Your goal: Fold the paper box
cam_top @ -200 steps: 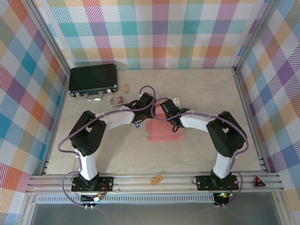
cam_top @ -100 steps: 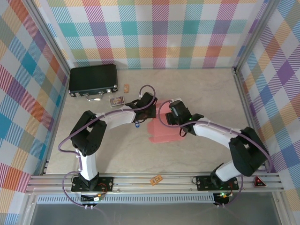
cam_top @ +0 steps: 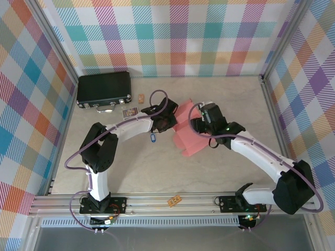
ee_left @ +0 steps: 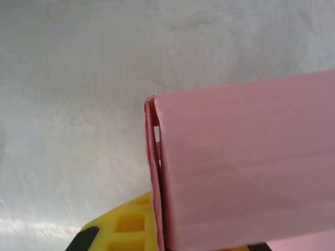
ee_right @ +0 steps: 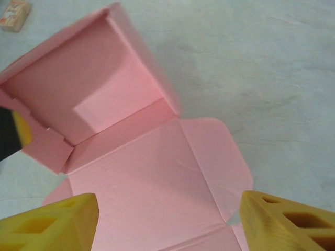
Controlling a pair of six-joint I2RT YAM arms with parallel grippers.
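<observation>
The left gripper will swing the box's pinched side back toward the tabletop (cam_top: 175, 146) beside the box's near flap, turning the box because it lies crooked, and will release that side.
The salmon-pink paper box (cam_top: 187, 137) lies half folded mid-table, turned at an angle. In the right wrist view its raised walls (ee_right: 89, 89) stand at the upper left and the flat lid panel (ee_right: 157, 188) with a rounded flap spreads below. My left gripper (cam_top: 169, 123) is shut on the box's left wall; in the left wrist view one yellow finger (ee_left: 120, 227) shows beside the pinched double wall (ee_left: 154, 172). My right gripper (ee_right: 167, 225) hangs open above the lid panel, and its yellow fingers (ee_right: 52, 222) touch nothing. It shows at the box's right side (cam_top: 200, 125) from above.
A black hard case (cam_top: 103, 90) with latches sits at the back left. A small printed card (cam_top: 130, 112) and a small tan piece (cam_top: 142, 98) lie near it. An orange tag (cam_top: 174, 200) rests on the front rail. Plaid walls enclose the table.
The right arm has swung out to the right and its gripper has drawn back off the box, opening a little wider. The box has turned to an angle in the left gripper's hold.
</observation>
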